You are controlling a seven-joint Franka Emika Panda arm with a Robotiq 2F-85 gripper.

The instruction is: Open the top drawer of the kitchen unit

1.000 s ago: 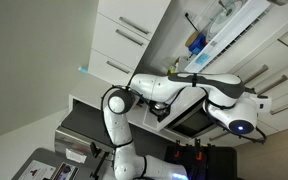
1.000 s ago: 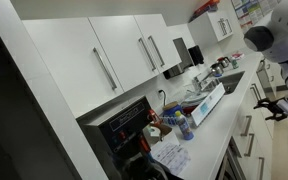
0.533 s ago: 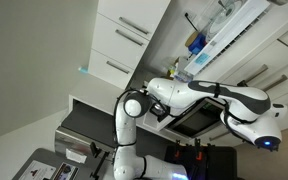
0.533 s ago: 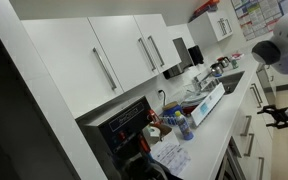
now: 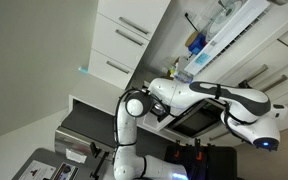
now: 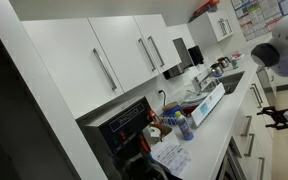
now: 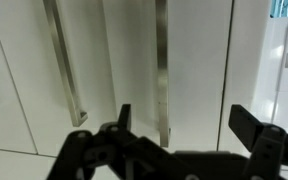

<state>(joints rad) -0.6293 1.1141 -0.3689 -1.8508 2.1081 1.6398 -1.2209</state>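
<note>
The slim silver bar handle lies ahead between my gripper's spread fingers, so my gripper will move ahead toward the white drawer front and close around it.
The kitchen unit is a white block with bar-handled fronts, a black oven and a worktop with bottles. In the wrist view my gripper is open and empty, its two black fingers spread wide. A slim silver bar handle on a white drawer front lies between the fingers in the picture, some way ahead and untouched. A second handle is further left. I cannot tell which front is the top drawer. All the fronts look shut. In an exterior view the gripper hangs beside handled fronts.
My white arm stretches across the oven toward the lower right. A worktop strip holds bottles, papers and clutter. More white fronts with long handles fill the upper left. The worktop edge with something blue shows at the wrist view's right.
From one second ago to half a second ago my arm moved down a little. Since then nothing has visibly moved.
</note>
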